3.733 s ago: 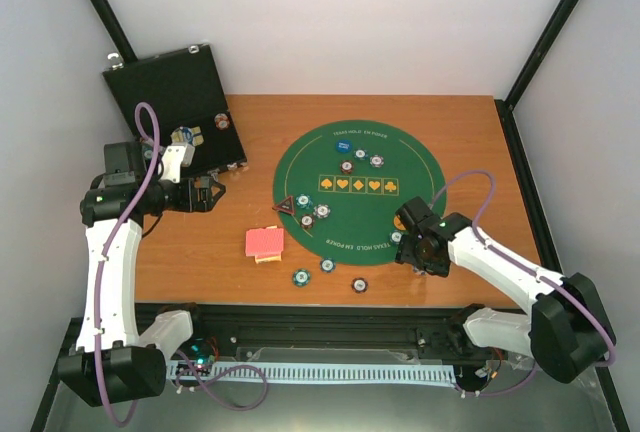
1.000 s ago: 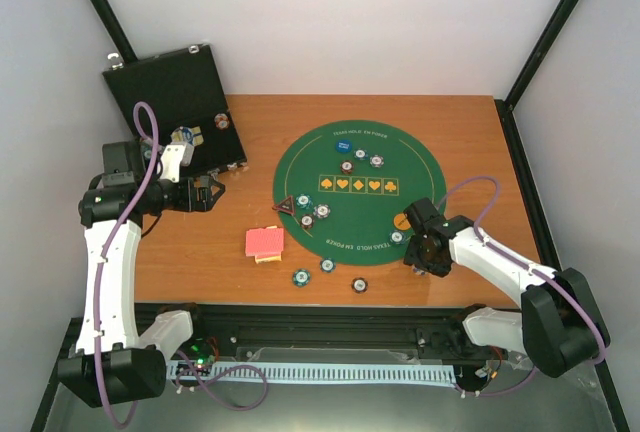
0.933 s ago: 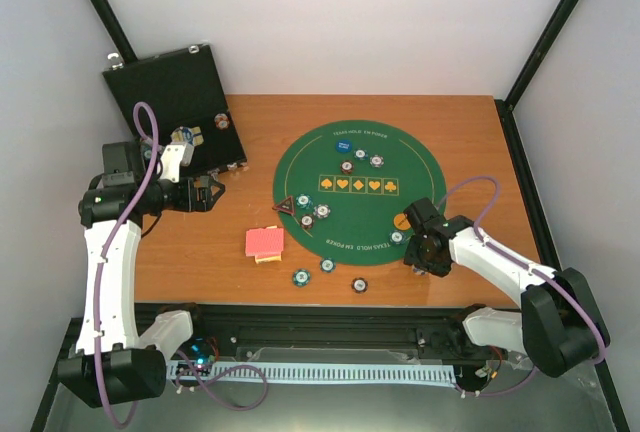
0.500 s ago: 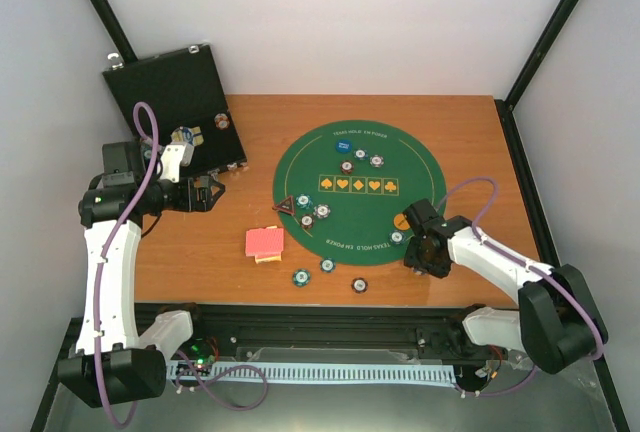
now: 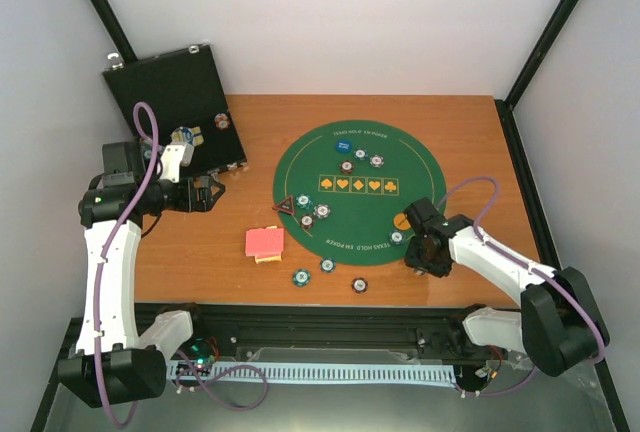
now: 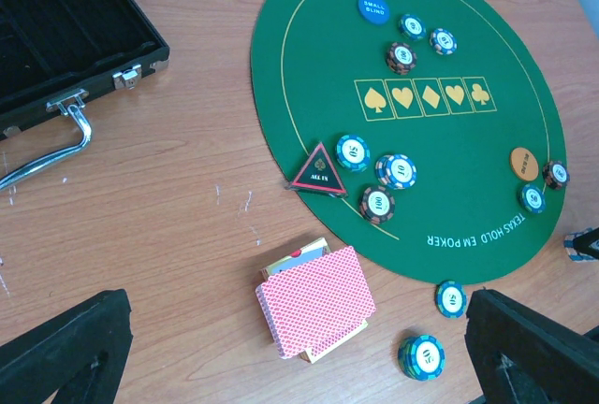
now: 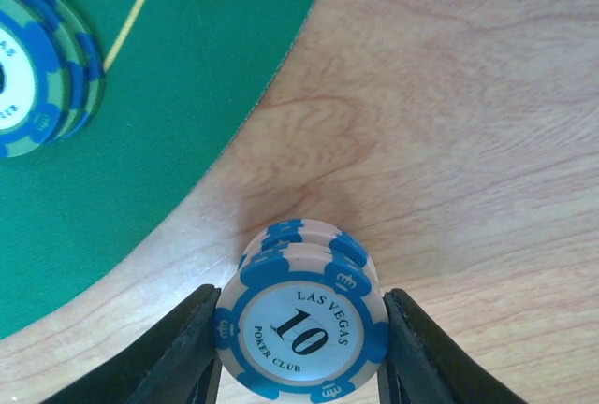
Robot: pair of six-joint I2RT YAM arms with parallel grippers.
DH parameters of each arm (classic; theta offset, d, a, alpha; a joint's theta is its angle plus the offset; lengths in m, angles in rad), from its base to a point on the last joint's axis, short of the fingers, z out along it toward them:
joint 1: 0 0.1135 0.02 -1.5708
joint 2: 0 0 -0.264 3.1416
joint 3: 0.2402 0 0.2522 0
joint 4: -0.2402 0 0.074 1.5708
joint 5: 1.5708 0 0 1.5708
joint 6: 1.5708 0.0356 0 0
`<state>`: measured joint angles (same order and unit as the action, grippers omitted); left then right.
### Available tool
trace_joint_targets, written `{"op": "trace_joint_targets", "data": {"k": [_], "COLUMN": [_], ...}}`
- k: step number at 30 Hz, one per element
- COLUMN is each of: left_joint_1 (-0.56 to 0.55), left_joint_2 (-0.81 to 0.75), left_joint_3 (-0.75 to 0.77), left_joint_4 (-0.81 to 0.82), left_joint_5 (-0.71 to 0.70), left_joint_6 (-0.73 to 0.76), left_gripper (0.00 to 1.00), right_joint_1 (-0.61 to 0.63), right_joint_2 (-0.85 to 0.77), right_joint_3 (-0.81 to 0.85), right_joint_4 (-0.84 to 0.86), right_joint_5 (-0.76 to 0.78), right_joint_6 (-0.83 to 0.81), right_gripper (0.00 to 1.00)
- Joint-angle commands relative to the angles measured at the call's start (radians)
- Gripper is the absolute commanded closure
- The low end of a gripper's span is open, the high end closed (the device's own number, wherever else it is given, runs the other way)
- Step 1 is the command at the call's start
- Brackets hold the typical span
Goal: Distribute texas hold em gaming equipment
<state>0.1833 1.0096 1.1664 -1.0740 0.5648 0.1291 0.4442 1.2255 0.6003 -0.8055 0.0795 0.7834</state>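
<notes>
The chips should go next on the empty felt outward of the dark chip by the orange button, so my right gripper must lift, move outward, lower and release.
My right gripper (image 7: 299, 343) is shut on a small stack of blue-and-white "10" poker chips (image 7: 304, 320), over bare wood just off the edge of the green felt mat (image 7: 112, 170). In the top view this gripper (image 5: 425, 249) is at the mat's (image 5: 350, 214) near-right rim, beside the orange button (image 5: 401, 220). My left gripper (image 5: 210, 194) is open and empty, left of the mat. Its view shows the red-backed card deck (image 6: 316, 303), the dark triangular button (image 6: 318, 172), the blue button (image 6: 374, 8) and several chips on the mat.
An open black case (image 5: 170, 92) stands at the back left, with chips in it. Loose teal chips (image 5: 300, 277) (image 5: 327, 265) (image 5: 359, 285) lie on the wood near the front edge. The deck (image 5: 264, 242) lies left of them.
The right gripper has shifted slightly right since the earliest frame, uncovering the orange button; over the last second it has barely moved. The left arm has not moved.
</notes>
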Motion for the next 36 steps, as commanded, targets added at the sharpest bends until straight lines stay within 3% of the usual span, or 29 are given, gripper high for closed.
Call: {"op": "trace_joint_targets", "data": {"k": [1,9,19,28,36], "left_joint_1": [0.005,0.006,0.006,0.007,0.006], "left_joint_2": [-0.010,-0.001,0.006,0.033,0.051], "left_joint_3": [0.037,0.035,0.040,0.047,0.021], "left_joint_4": [-0.018,-0.012,-0.014,-0.009,-0.001], "left_joint_5": [0.006,0.007,0.007,-0.002,-0.018], "left_joint_6": [0.012,0.010,0.009,0.029,0.076], "left_gripper": [0.00,0.00,0.00,0.00,0.00], "right_joint_1": [-0.004,-0.016,-0.135,-0.221,-0.265], "right_joint_2": [-0.038,-0.005,0.275,0.520,0.606], "right_joint_3": [0.052,0.243,0.512,0.646,0.652], "right_joint_4": [-0.045,-0.140,-0.119,-0.045,-0.014], "right_joint_5": [0.013,0.048,0.038,-0.005,-0.009], "right_joint_6": [0.004,-0.051,-0.169,-0.228,-0.243], "right_gripper": [0.79,0.82,0.83,0.84,0.85]}}
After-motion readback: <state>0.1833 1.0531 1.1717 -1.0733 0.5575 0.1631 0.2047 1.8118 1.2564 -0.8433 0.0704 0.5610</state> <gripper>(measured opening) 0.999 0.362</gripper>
